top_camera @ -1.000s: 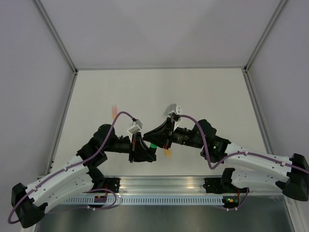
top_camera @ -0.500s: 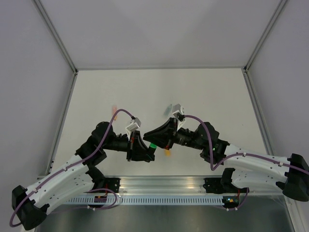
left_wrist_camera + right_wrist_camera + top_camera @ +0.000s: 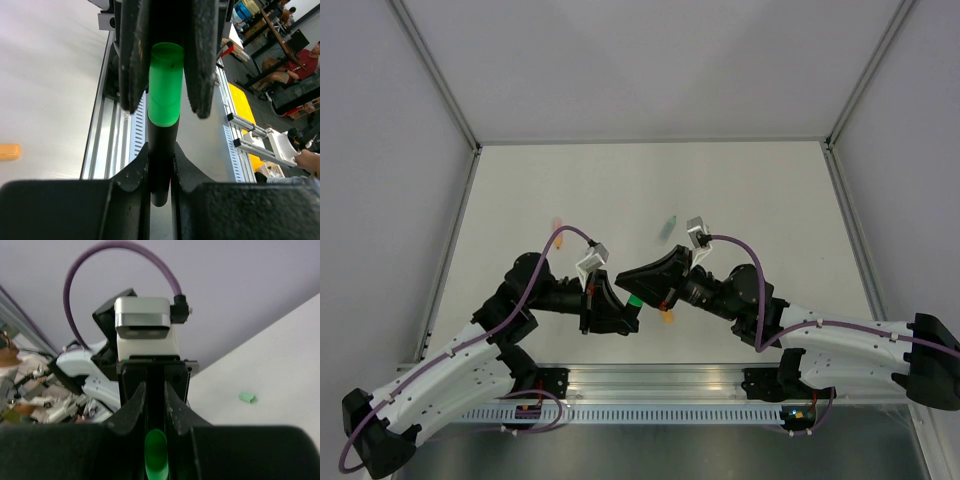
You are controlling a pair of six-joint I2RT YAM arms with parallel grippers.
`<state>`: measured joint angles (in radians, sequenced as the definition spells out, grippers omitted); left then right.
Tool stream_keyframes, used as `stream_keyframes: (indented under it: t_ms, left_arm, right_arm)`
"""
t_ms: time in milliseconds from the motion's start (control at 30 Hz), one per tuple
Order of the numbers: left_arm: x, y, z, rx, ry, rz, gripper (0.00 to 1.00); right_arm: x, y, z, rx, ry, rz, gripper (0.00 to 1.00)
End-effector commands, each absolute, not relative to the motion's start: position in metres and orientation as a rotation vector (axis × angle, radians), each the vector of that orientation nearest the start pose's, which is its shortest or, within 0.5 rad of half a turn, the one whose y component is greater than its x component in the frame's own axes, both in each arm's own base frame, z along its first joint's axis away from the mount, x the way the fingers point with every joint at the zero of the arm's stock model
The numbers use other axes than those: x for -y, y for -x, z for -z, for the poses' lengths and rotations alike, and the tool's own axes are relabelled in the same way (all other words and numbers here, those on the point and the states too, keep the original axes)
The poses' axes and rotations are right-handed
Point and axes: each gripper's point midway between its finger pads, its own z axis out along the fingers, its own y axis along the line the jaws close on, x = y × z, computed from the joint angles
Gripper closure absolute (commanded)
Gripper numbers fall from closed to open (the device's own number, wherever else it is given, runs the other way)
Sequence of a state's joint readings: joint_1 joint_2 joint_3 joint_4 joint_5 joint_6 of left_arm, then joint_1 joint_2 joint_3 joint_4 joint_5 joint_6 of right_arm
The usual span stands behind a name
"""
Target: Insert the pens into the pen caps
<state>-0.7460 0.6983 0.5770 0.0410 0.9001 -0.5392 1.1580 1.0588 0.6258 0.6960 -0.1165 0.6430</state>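
Next, my left gripper comes down outward and releases the black pen on bare tabletop short of the pale green piece, as the green cap (image 3: 635,300) covers the pen's end.
My left gripper (image 3: 160,150) is shut on the black pen (image 3: 161,167), whose barrel points away from the wrist. Over the pen's far end sits the green pen cap (image 3: 165,85), with my right gripper (image 3: 155,390) shut on it; the cap (image 3: 156,455) shows low between the right fingers. In the top view both grippers meet nose to nose near the front of the table, left gripper (image 3: 617,316), right gripper (image 3: 647,285), green cap (image 3: 635,300) between them. The orange cap (image 3: 667,316) lies on the table just under the right gripper. The pink-orange pen (image 3: 558,233) lies at the left.
A small pale green piece (image 3: 666,228) lies on the table behind the right wrist, also seen as the pale green piece (image 3: 247,397). The aluminium rail (image 3: 650,385) runs along the near edge. The orange cap (image 3: 9,151) lies behind the rail. Enclosure walls surround the table.
Both grippers stay joined on the pen and the green cap. The right wrist has shifted slightly right, uncovering the pale green piece behind it. The left wrist has eased slightly left.
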Motion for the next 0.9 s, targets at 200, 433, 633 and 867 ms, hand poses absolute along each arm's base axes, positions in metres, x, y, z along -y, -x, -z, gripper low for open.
stream_keyframes:
  t_ms: [200,433,633,867]
  left_arm:
    - [0.245,-0.165,-0.418,-1.177,-0.468,1.31,0.98]
    - [0.252,-0.164,-0.399,-1.217,-0.511,1.326,0.98]
    - [0.261,-0.161,-0.338,-1.384,-0.551,1.365,0.98]
    - [0.259,-0.172,-0.255,-1.658,-0.508,1.282,0.98]
  right_arm:
    - [-0.373,0.01,-0.165,-2.038,0.899,-1.686,1.0]
    - [-0.38,-0.011,-0.179,-1.989,0.858,-1.559,1.0]
    - [-0.353,-0.126,-0.286,-1.805,0.395,-1.028,0.92]
    - [-0.263,-0.205,-0.403,-1.579,-0.072,-0.671,0.46]
